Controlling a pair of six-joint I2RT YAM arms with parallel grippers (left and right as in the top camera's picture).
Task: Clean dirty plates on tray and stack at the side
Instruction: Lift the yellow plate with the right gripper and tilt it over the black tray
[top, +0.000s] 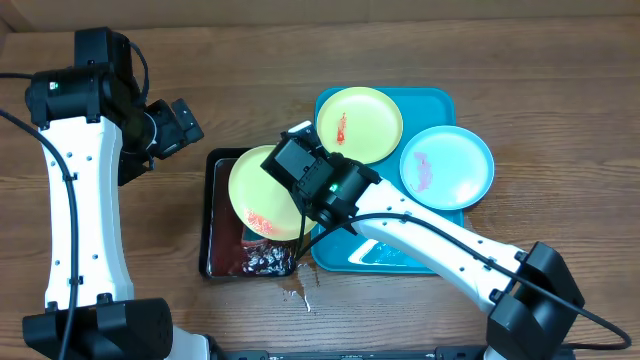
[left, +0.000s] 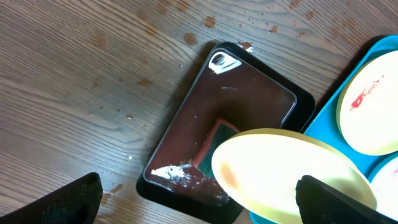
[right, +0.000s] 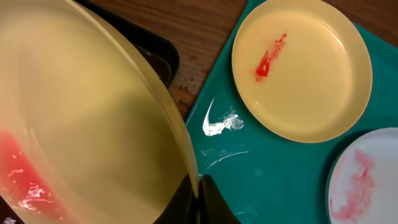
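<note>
The table beside the blue-white plate is bare, so I will lift my right gripper across the teal tray (top: 335, 250), lower it there and let go of the plate's rim.
My right gripper (right: 198, 198) is shut on the rim of a pale yellow-green plate (top: 258, 192) with a red smear. It holds the plate tilted above the dark brown tray (top: 215, 215); the plate also shows in the right wrist view (right: 87, 143) and the left wrist view (left: 283, 171). A second yellow-green plate (top: 359, 124) with a red smear and a pale blue-white plate (top: 447, 166) with pink smears lie on the teal tray (top: 335, 250). My left gripper (top: 182, 124) is open and empty, raised over bare table left of the brown tray.
The brown tray (left: 249, 106) holds dark water with glints of light and a teal-red object under the plate. Spill marks lie on the wooden table (top: 300, 295) at the tray's front. Light glints off water on the teal tray floor (right: 217, 124).
</note>
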